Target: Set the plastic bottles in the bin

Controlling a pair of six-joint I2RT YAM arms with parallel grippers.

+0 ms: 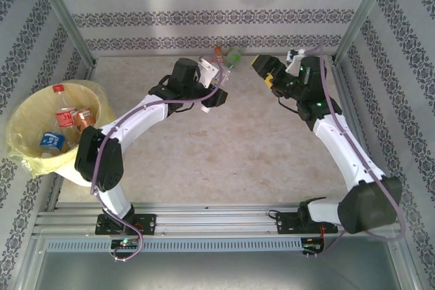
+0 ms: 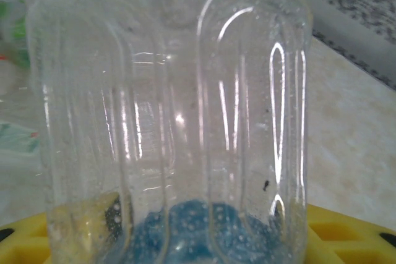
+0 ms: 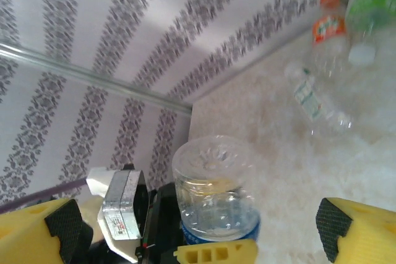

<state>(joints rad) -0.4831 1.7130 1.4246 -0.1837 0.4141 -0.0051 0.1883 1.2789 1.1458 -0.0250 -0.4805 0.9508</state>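
I will lift my left gripper and move it across the tabletop until it is over the bin's opening (image 1: pixel 50 116), to let the bottle go among the others there.
A clear plastic bottle (image 2: pixel 173 109) with a blue label is in my left gripper (image 2: pixel 185 239), which is shut around the label, with its base sticking out. The right wrist view has the same bottle (image 3: pixel 213 196) beyond the wide-apart pads of my right gripper (image 3: pixel 198 233), which is open and touches nothing. Both grippers, left (image 1: pixel 216 93) and right (image 1: pixel 265 73), are near the back wall. Behind them lie an orange-labelled bottle (image 3: pixel 328 29), a green-labelled one (image 3: pixel 368 4) and a clear one (image 3: pixel 315 103). The bin (image 1: pixel 27 110), lined with a yellow bag, stands at the far left with bottles (image 1: pixel 64 115) inside.
Patterned walls close the table at the back and both sides, with metal posts (image 1: pixel 68 18) in the back corners. The loose bottles (image 1: pixel 228 53) cluster against the back wall. Bare tabletop (image 1: pixel 231 154) stretches between the two arms.
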